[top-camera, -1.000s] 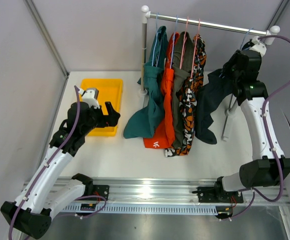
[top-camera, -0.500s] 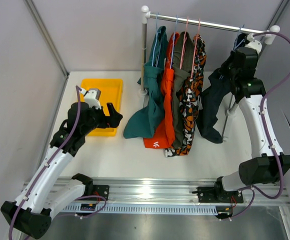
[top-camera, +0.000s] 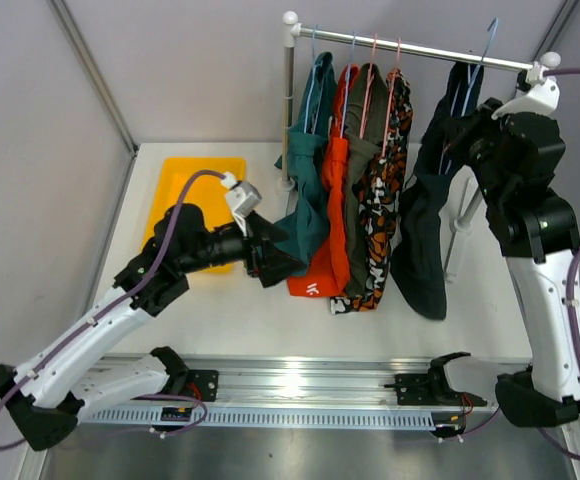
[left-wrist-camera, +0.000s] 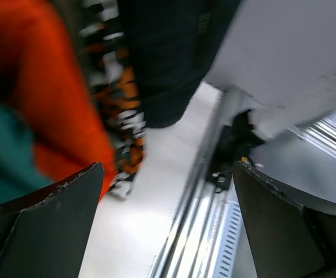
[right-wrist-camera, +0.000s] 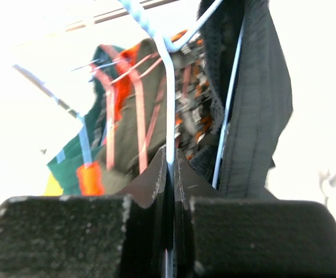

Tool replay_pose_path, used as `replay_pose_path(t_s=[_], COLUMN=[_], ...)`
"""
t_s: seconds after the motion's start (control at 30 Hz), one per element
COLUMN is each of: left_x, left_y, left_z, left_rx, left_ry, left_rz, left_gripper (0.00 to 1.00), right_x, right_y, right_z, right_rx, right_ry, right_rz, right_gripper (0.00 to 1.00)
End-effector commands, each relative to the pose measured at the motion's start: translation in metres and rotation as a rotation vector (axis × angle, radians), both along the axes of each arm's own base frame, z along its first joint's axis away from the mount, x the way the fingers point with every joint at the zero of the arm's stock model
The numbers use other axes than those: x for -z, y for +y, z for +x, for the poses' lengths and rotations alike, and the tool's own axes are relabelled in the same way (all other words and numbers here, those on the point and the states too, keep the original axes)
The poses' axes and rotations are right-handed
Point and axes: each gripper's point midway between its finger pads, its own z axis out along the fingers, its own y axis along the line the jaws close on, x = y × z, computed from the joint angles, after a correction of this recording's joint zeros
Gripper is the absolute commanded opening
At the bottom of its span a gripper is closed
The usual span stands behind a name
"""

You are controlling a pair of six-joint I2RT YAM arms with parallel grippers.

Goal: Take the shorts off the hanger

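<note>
My left gripper moves past the camouflage shorts' hem next and closes on the navy shorts' side just below the waistband, because my right gripper holds the hanger's wire.
Four pairs of shorts hang on hangers on the rail [top-camera: 420,48]: teal shorts [top-camera: 295,225], orange shorts [top-camera: 332,200], olive-grey shorts [top-camera: 363,150] and camouflage shorts [top-camera: 382,200]. The dark navy shorts [top-camera: 425,220] hang on a blue hanger [top-camera: 472,80] whose hook stands above the rail. My right gripper [top-camera: 467,115] is shut on that hanger's wire [right-wrist-camera: 170,145]; the navy shorts [right-wrist-camera: 255,116] hang beside it. My left gripper [top-camera: 285,262] is open and empty, low by the teal shorts' hem. The left wrist view shows its fingers [left-wrist-camera: 46,214] wide apart, with the orange shorts [left-wrist-camera: 40,87] and the navy shorts [left-wrist-camera: 168,58] ahead.
A yellow bin [top-camera: 185,180] sits on the table at the left, behind my left arm. The rack's left post [top-camera: 288,100] stands by the teal shorts and its right leg [top-camera: 458,235] stands behind the navy shorts. A metal rail [top-camera: 300,385] runs along the near edge.
My left gripper has swung right from the yellow bin to the teal shorts' hem. My right gripper has raised the blue hanger with the navy shorts, so its hook is above the rail.
</note>
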Motion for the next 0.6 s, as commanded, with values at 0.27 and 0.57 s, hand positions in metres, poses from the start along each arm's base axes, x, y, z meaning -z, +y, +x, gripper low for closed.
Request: replay_pose_path(t_s=[0.27,0.57], left_x=[-0.05,-0.052], left_y=[-0.152,-0.199], left_z=[-0.071,-0.07], left_rx=[0.248,0.163], left_ry=[-0.197,-0.215], left_rz=[-0.05,-0.05], left_gripper=[0.99,0.99], right_x=[-0.007,-0.004], right_y=[0.016,0.006], right_z=[-0.047,-0.064], right_rx=[-0.034,0.0], right_ry=[-0.076,-0.06], right_rz=[0.149,0.166], right_gripper=[0.0,0.0])
